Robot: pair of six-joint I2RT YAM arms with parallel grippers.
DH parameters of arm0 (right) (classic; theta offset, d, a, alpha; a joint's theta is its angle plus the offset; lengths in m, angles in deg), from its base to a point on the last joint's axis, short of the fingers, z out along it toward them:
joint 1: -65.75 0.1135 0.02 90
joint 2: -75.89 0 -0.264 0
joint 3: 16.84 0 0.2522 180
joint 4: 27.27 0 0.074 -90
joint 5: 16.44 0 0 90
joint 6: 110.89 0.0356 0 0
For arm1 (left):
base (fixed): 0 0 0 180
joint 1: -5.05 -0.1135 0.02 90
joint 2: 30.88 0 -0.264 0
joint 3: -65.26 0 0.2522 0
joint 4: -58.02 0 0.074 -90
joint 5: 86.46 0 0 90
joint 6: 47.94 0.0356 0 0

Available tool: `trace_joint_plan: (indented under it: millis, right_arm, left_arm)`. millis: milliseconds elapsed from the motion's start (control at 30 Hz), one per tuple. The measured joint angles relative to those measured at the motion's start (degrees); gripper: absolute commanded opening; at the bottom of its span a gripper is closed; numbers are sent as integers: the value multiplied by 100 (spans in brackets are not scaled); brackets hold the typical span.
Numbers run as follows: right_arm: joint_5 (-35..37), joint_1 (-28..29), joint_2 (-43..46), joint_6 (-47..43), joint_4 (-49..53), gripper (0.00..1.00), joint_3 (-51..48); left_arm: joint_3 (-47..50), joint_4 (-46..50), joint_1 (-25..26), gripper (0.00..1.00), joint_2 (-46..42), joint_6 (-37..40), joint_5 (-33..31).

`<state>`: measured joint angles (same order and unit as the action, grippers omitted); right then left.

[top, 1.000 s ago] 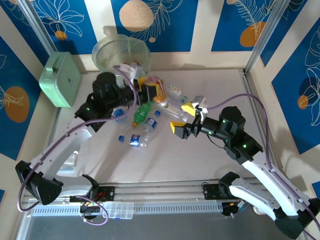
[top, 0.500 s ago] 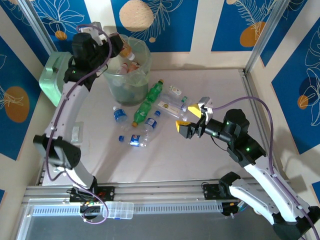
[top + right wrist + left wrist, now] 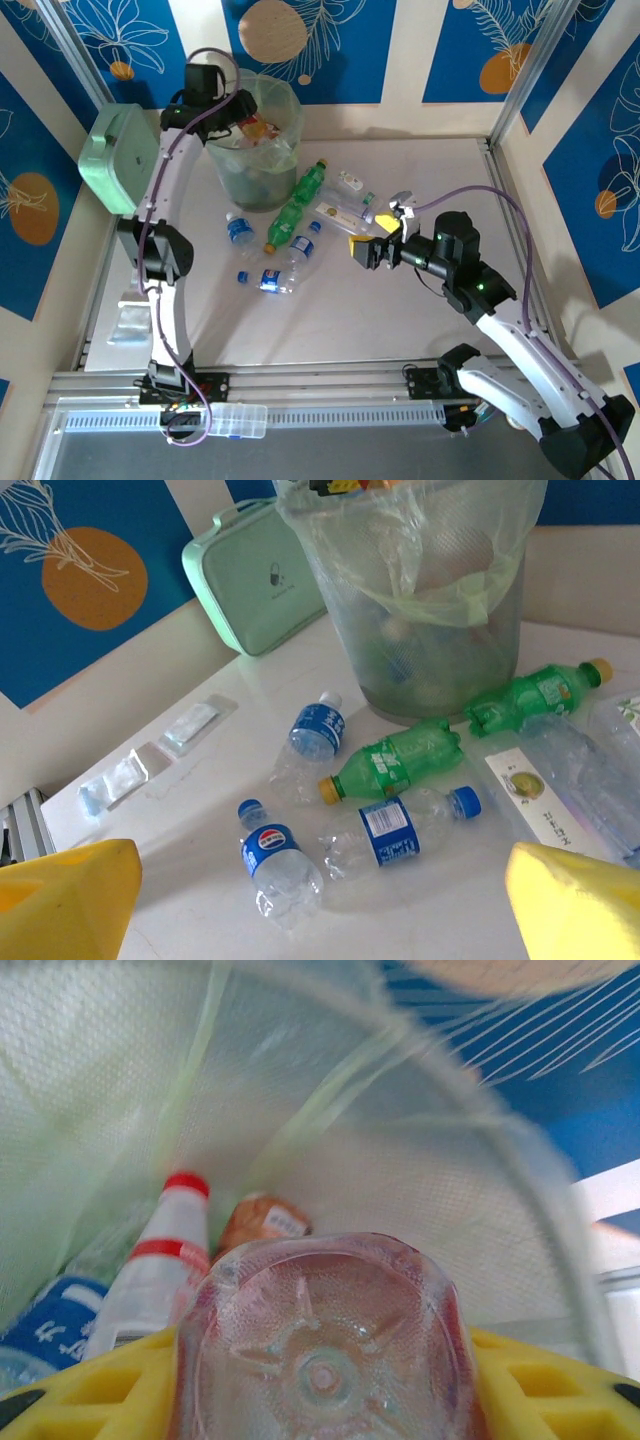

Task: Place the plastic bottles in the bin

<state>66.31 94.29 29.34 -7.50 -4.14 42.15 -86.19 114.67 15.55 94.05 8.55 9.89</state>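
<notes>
The left gripper lowers further into the bin's opening (image 3: 270, 112) (image 3: 285, 1160) next and then spreads its fingers to release the clear plastic bottle. The bottle already hangs inside the bin's rim, hence this move.
My left gripper (image 3: 244, 118) is raised at the bin's (image 3: 250, 182) rim, shut on a clear plastic bottle (image 3: 325, 1345) whose ribbed base faces the left wrist camera between the yellow fingers (image 3: 100, 1390). Below it, inside the bin (image 3: 400, 1140), lie a red-and-white labelled bottle (image 3: 160, 1260) and a blue-labelled one (image 3: 45, 1322). On the table lie two green bottles (image 3: 309, 182) (image 3: 286, 226) and clear blue-labelled bottles (image 3: 238, 230) (image 3: 271, 280) (image 3: 302, 248). My right gripper (image 3: 378, 236) stands open right of them, nothing between its fingers (image 3: 65, 900); bottles (image 3: 400, 830) (image 3: 275, 860) lie ahead.
A mint-green box (image 3: 120, 158) with a handle stands left of the bin. Flat clear crushed bottles (image 3: 345, 210) lie close to my right gripper. Small plastic packets (image 3: 160, 750) rest near the table's left edge. Metal frame posts (image 3: 520, 90) bound the back corners.
My left arm has swung up from the pile on the table to the bin's rim, carrying the clear bottle. My right gripper has barely shifted and stays open.
</notes>
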Motion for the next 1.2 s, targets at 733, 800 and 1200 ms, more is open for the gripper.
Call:
trace_joint_plan:
  millis: [733, 800, 1200]
  right_arm:
    - [-7, -48, -227, 37, -249, 94, -4]
    - [22, -52, -179, 39, -249, 94, -4]
    - [109, -103, -164, 243, 651, 91, 533]
  left_arm:
    - [-74, 39, 15, 75, 527, 256, 308]
    - [-74, 39, 17, 85, 444, 302, 302]
    - [1829, -892, 166, 83, -2094, 387, 234]
